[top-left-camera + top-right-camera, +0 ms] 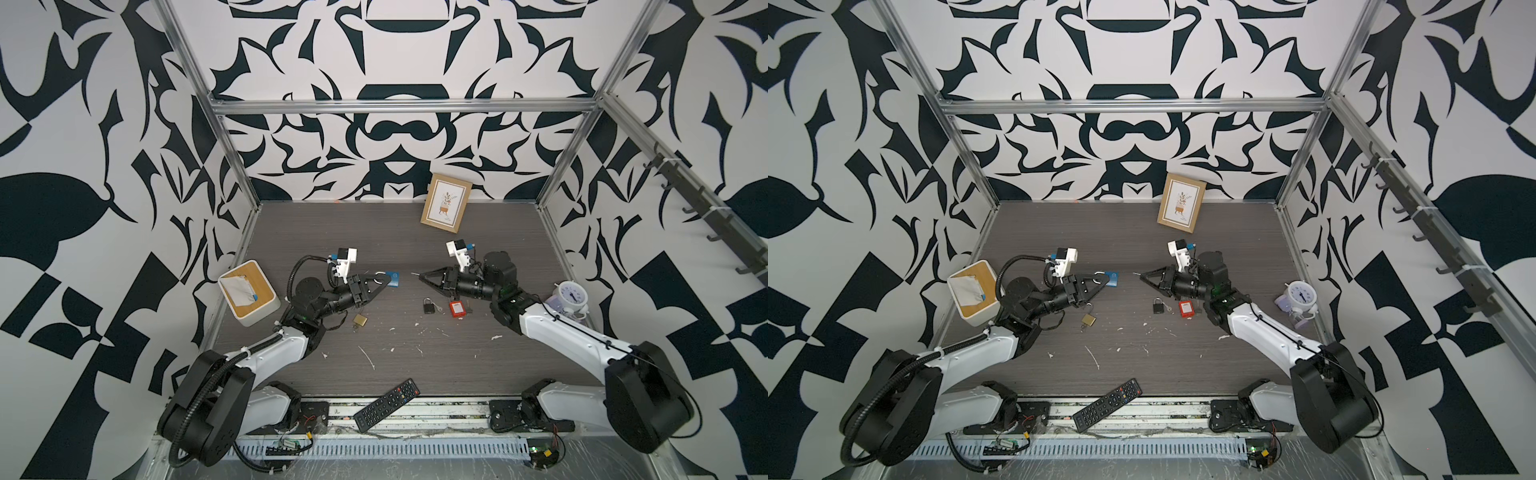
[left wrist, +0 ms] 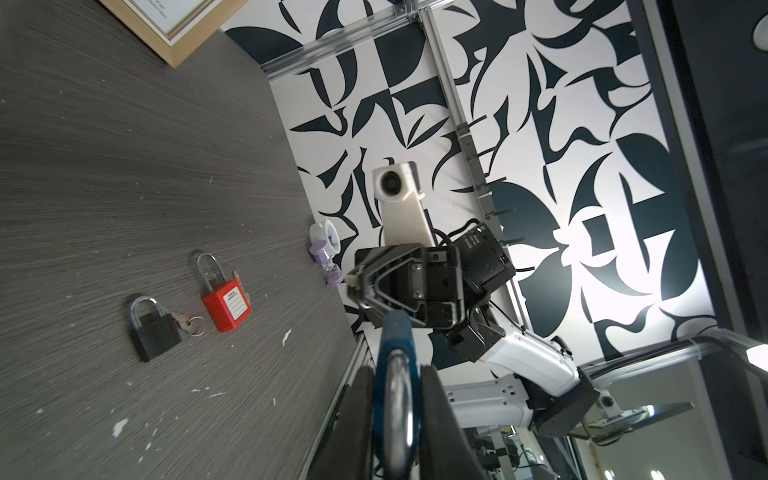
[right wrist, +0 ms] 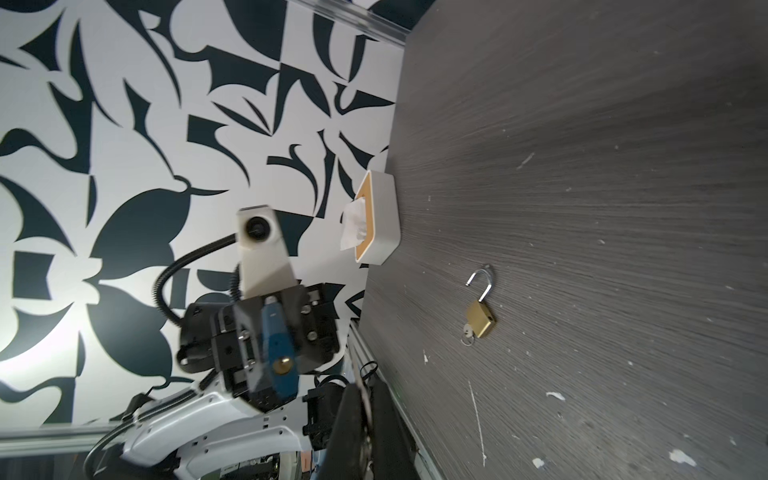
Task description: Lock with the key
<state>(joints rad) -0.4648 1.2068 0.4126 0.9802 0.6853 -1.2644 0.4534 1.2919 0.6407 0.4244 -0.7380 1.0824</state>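
Note:
A clear spot of bare tabletop beside the black padlock lies below my right gripper. Next I need to tilt my right gripper downward, lower the small key onto that spot and let it go.
A blue padlock with a silver shackle hangs above the table, and my left gripper is shut on it. In the left wrist view the padlock sits between the two dark fingers. In the right wrist view its brass keyhole end faces my right gripper. My right gripper is shut on a small key. The key's tip points left at the padlock, a short gap away.
On the table lie a black padlock with keys, a red padlock and an open brass padlock. A tissue box stands left, a clock right, a picture frame at the back, and a remote in front.

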